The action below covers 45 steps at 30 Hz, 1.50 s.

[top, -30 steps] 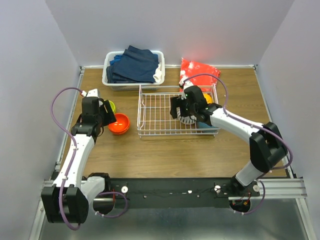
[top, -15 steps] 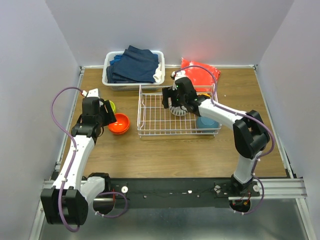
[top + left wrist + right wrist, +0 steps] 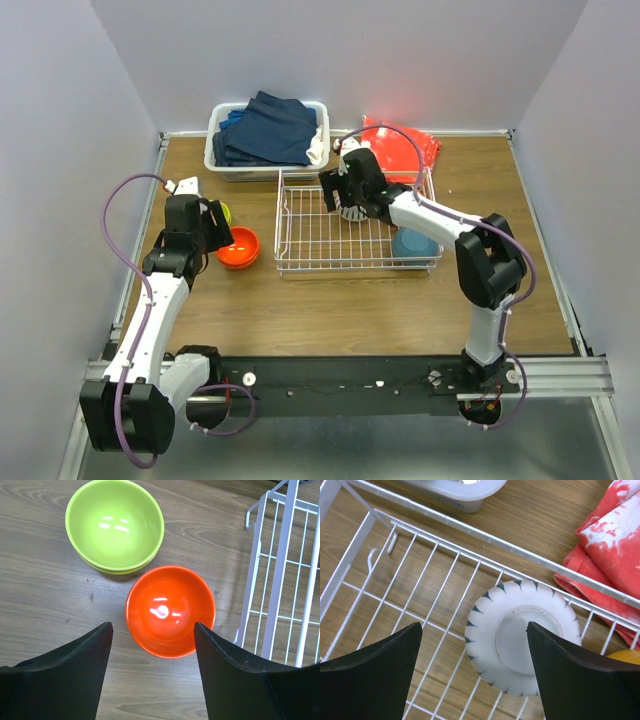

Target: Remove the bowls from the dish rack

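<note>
I should turn and tilt my right gripper next, and move it down and back so that it straddles the white bowl's rim and base.
The white wire dish rack (image 3: 310,235) stands mid-table. A white bowl with dark stripes (image 3: 520,635) lies upside down in its back part, and a teal bowl (image 3: 415,244) sits at its right end. A yellow-orange bowl (image 3: 626,656) peeks in beside the white one. My right gripper (image 3: 474,625) hovers open over the striped bowl (image 3: 352,210); its right finger overlaps the bowl's side and its left finger stands apart. On the table left of the rack (image 3: 280,580) rest a red-orange bowl (image 3: 170,611) and stacked lime green bowls (image 3: 115,525). My left gripper (image 3: 152,625) hangs open above the red-orange bowl, holding nothing.
A white tub of dark blue clothes (image 3: 268,138) stands behind the rack's left end. A red and white cloth (image 3: 400,150) lies behind its right end. Grey walls close the table on three sides.
The right gripper swung from the rack's right end toward its back left, and the striped bowl shows under it farther back and left. The left arm stayed still.
</note>
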{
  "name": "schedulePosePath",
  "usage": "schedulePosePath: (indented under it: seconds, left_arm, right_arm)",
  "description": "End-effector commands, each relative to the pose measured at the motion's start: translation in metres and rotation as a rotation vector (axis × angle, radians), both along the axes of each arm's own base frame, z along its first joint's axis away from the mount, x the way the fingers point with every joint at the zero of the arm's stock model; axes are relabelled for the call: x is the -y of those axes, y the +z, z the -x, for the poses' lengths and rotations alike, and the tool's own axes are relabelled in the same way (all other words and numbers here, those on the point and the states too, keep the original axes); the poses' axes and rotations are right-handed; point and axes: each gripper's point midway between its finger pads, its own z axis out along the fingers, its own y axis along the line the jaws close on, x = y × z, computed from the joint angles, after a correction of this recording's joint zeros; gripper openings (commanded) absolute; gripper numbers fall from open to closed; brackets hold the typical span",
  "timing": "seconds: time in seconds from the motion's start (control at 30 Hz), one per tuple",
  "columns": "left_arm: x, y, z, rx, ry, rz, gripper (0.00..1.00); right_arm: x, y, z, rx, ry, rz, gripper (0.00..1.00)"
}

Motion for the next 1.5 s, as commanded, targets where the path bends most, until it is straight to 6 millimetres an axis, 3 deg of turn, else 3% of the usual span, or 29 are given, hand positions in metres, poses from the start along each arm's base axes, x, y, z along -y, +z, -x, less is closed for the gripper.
schedulePosePath:
  seconds: [0.0, 0.1, 0.23, 0.5, 0.77, 1.03, 1.47]
  left_arm:
    - [0.0, 0.001, 0.003, 0.006, -0.007, -0.016, 0.75]
    - [0.001, 0.001, 0.004, 0.005, -0.01, -0.014, 0.75]
    - [0.002, 0.001, 0.004, 0.007, -0.015, -0.016, 0.75]
    - [0.003, 0.002, 0.004, 0.008, -0.019, -0.024, 0.75]
    - [0.004, 0.001, 0.005, 0.005, -0.023, -0.028, 0.75]
    - [0.004, 0.002, 0.005, 0.008, -0.024, -0.028, 0.75]
    - [0.005, 0.001, 0.006, 0.008, -0.029, -0.029, 0.75]
  right_arm:
    - [0.015, 0.017, 0.025, 0.026, 0.106, 0.123, 0.93]
    - [0.028, 0.008, 0.038, 0.041, 0.15, 0.258, 0.93]
    - [0.03, -0.004, 0.05, 0.105, 0.223, 0.445, 0.94]
    - [0.039, -0.016, 0.04, 0.222, 0.189, 0.758, 0.96]
    - [0.041, -0.022, 0.035, 0.269, 0.171, 0.869, 0.97]
    - [0.04, -0.047, 0.033, 0.251, 0.208, 0.924, 0.97]
    - [0.045, -0.062, 0.023, 0.302, 0.155, 1.027, 0.95]
